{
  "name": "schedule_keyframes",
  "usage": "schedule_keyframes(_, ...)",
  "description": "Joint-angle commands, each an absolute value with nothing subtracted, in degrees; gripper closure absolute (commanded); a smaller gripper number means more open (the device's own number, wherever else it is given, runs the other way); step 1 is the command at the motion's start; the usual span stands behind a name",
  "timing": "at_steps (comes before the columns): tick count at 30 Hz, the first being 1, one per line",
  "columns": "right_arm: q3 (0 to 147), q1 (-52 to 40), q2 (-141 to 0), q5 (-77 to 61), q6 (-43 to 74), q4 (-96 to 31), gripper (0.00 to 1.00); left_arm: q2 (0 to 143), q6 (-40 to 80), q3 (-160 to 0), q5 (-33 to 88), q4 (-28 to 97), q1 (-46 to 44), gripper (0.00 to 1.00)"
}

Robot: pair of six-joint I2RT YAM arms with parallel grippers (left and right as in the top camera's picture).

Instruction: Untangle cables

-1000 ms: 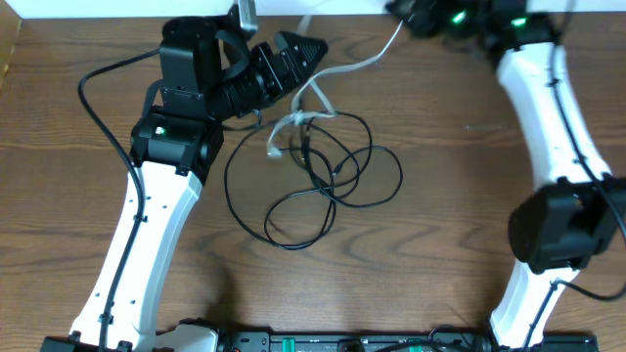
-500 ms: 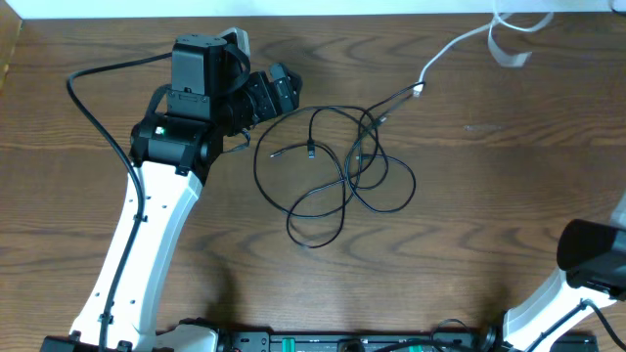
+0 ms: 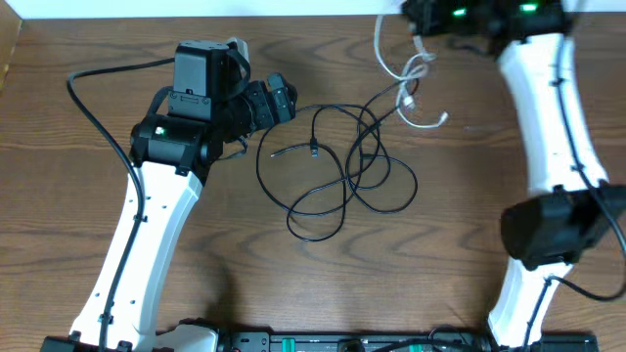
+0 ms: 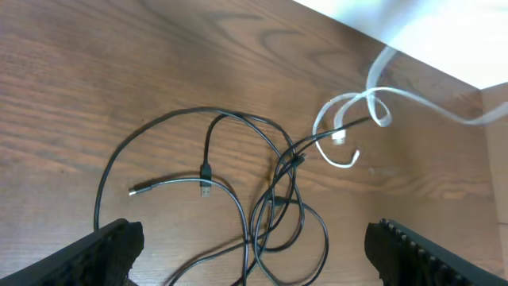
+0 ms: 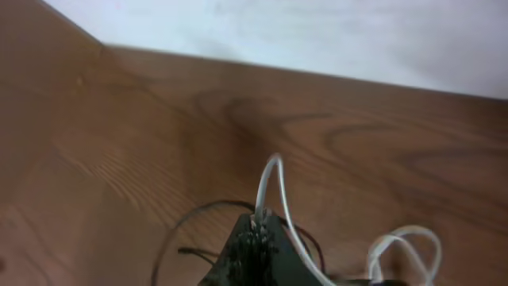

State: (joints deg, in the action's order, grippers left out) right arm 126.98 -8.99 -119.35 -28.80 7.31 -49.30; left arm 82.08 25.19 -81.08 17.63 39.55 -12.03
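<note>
My right gripper should next pull the white cable to the right, but the cable will slip out of its fingers and spring back into a loop by the black tangle.
A tangle of thin black cables [image 3: 344, 174] lies in loops on the wooden table mid-centre, with one plug end [image 3: 311, 150] pointing left and another pointing to the front. A white cable [image 3: 412, 76] hangs in loops from my right gripper [image 3: 423, 14] at the table's far edge, and its lower loops touch the black tangle's upper right. In the right wrist view the right gripper [image 5: 258, 224] is shut on the white cable [image 5: 272, 181]. My left gripper [image 3: 286, 98] stands open just left of the tangle, holding nothing. From the left wrist, the black cables [image 4: 238, 199] lie between and beyond the wide-apart fingers [image 4: 111, 250].
A thick black cord [image 3: 93, 108] loops out from the left arm over the table's left side. A white wall or board [image 4: 429, 32] runs along the far table edge. The right arm [image 3: 548, 108] spans the right side of the table.
The right arm has come back into view at the far edge, and the white cable now hangs in loose loops nearer the tangle. The left gripper opened wider and pulled back left.
</note>
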Motion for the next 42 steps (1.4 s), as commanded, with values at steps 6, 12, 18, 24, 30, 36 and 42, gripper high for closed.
schedule_keyframes(6, 126.93, -12.16, -121.64, 7.77, 10.74, -42.65, 0.99, 81.6, 23.99, -81.71, 16.91, 39.86, -11.81, 0.05)
schedule_keyframes(12, 127.07, -8.73, -119.94, 22.15, 10.87, -39.86, 0.99, 81.6, 23.97, -81.71, 16.88, 39.88, -11.81, 0.05)
schedule_keyframes(18, 127.04, -3.84, -119.11, -0.47, 5.89, -45.52, 0.96, 81.6, 23.97, -81.71, 16.86, 39.86, -11.81, 0.05)
schedule_keyframes(24, 127.04, -3.64, -125.56, -13.85, 0.97, -55.33, 0.38, 81.6, 23.73, -81.71, 16.88, 39.88, -11.81, 0.05)
schedule_keyframes(30, 127.04, -4.38, -133.4, -16.71, -0.21, -59.92, 0.25, 81.6, 22.92, -81.71, 16.88, 39.88, -11.81, 0.05)
schedule_keyframes(36, 127.04, -4.38, -138.56, -14.9, 4.03, -61.43, 0.27, 81.6, 22.9, -81.71, 16.86, 39.88, -11.81, 0.05)
schedule_keyframes(42, 127.04, -4.4, -142.67, -11.75, 12.58, -61.41, 0.33, 81.6, 22.9, -81.71, 16.86, 39.88, -11.81, 0.05)
